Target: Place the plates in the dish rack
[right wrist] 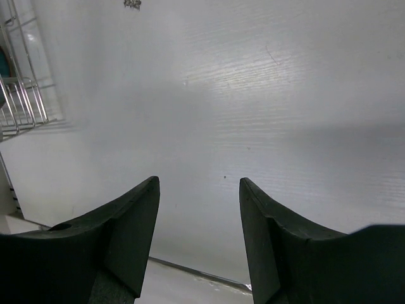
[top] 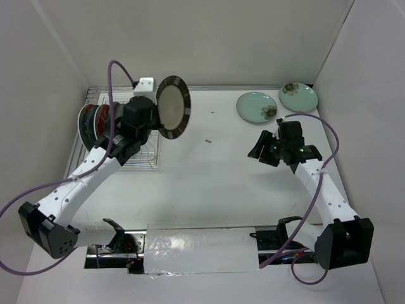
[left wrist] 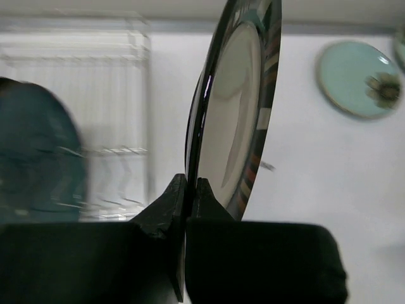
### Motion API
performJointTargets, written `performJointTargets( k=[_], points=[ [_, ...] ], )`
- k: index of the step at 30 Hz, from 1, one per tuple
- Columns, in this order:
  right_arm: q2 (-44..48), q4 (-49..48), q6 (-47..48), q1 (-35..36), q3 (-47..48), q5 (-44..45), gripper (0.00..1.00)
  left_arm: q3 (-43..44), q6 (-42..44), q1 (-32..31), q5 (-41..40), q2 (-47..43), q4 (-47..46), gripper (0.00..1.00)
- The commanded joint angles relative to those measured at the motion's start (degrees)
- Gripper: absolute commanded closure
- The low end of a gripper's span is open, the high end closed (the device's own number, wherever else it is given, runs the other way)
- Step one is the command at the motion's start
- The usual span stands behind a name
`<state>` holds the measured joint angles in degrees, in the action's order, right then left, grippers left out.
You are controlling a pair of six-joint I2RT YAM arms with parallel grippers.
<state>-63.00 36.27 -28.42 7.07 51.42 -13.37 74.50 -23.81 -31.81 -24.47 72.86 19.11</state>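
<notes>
My left gripper moves down and left in the top view next and releases the cream plate in the rack (top: 140,158) beside the teal plate, since slots there are empty.
My left gripper (top: 154,116) is shut on the rim of a cream plate with a dark brown rim (top: 173,106) and holds it upright on edge, just right of the dish rack (top: 140,158). In the left wrist view the plate (left wrist: 233,107) stands between the closed fingertips (left wrist: 188,190). Several plates stand in the rack at the far left, red (top: 87,121) and dark teal (left wrist: 38,158). Two pale mint plates (top: 256,106) (top: 297,96) lie flat at the back right. My right gripper (top: 264,151) is open and empty above bare table (right wrist: 199,183).
White walls close in the table at the left, back and right. A small dark speck (top: 207,140) lies mid-table. The rack's wire edge (right wrist: 22,107) shows at the left of the right wrist view. A foil-covered strip (top: 199,250) runs along the near edge between the arm bases.
</notes>
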Motion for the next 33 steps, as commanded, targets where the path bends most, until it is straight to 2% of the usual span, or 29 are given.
performJointTargets(
  k=[1, 2, 3, 10, 20, 33],
  points=[
    [0.25, -2.79, 1.27, -0.91, -0.96, -2.71, 0.39, 4.25, 13.86, 1.22, -15.24, -5.09, -7.24, 1.0],
    [0.25, -3.39, 1.27, -0.92, -0.97, -2.72, 0.39, 4.86, 16.14, 1.23, -18.83, -5.1, -8.21, 1.0],
    [-0.36, -3.4, 1.27, -0.92, -0.97, -3.41, 0.39, 4.87, 22.87, 1.92, -21.21, -5.71, -11.96, 1.0],
    [-1.42, -4.46, 1.27, -0.92, -0.97, -4.48, 0.4, 4.34, 31.1, 6.32, -23.26, -4.58, -16.57, 1.0],
    [-0.89, -4.46, 1.27, -1.45, -2.72, -3.25, 0.4, 0.21, 28.39, 13.52, -18.53, -1.15, -14.81, 1.0],
    [-0.89, -5.07, 0.74, -1.97, -3.78, -2.72, 0.4, -5.32, 19.86, 16.43, -12.62, 1.23, -8.22, 1.0]
  ],
)
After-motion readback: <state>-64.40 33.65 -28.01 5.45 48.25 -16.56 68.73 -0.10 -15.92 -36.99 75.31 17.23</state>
